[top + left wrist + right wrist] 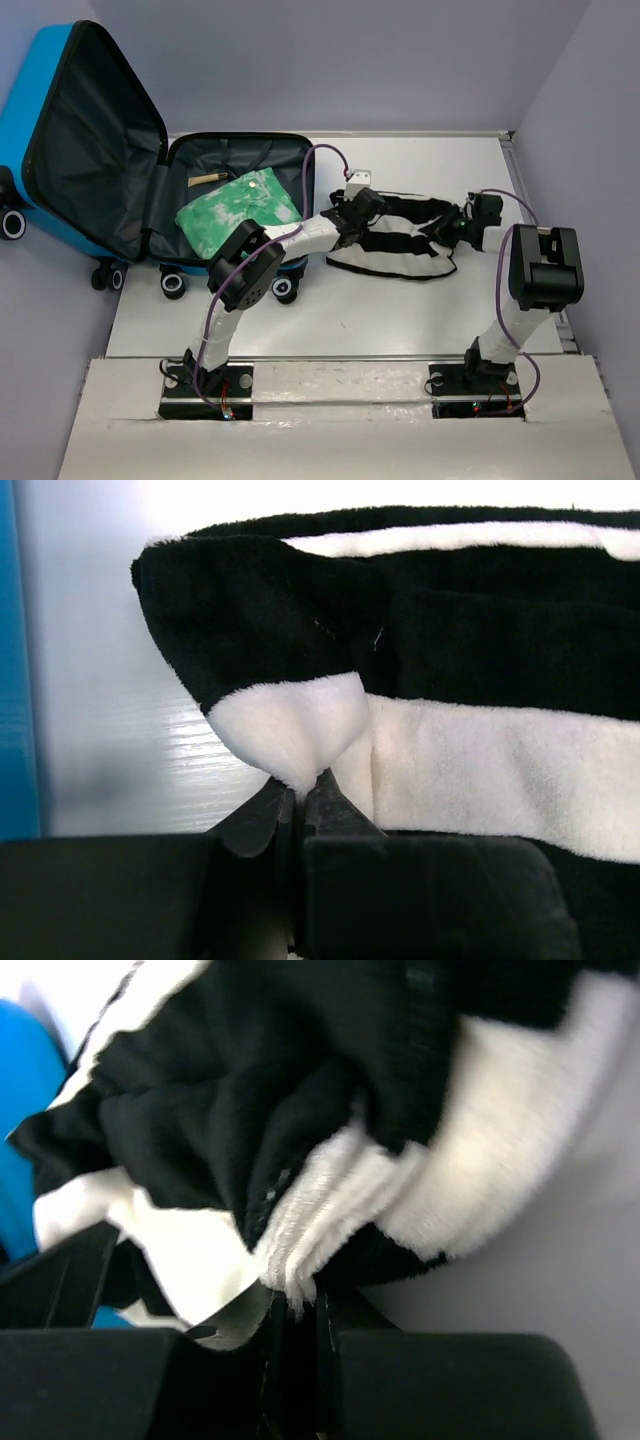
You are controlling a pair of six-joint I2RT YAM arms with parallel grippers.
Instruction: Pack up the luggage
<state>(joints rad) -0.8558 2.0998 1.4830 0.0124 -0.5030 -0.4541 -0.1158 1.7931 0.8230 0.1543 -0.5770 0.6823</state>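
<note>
My left gripper has the luggage's hinge side [175, 176] to its left in the top view, so will next lift toward the lid, releasing the fold over that side.
The bright blue luggage [40, 130] lies open at the back left, lid up, dark grey lining showing. A folded green-and-white cloth [238, 212] lies in its lower half. A black-and-white striped fleece garment [400, 235] lies on the table right of it. My left gripper [352, 212] is shut on the garment's left edge; in the left wrist view it [300, 792] pinches a white fold of the garment [480, 680]. My right gripper [452, 226] is shut on the right edge; in the right wrist view it [297, 1305] clamps a white fold of the garment [300, 1110].
A tan flat item [207, 179] lies in the suitcase behind the green cloth. The white table [380, 310] has a raised rim on the right and walls around it.
</note>
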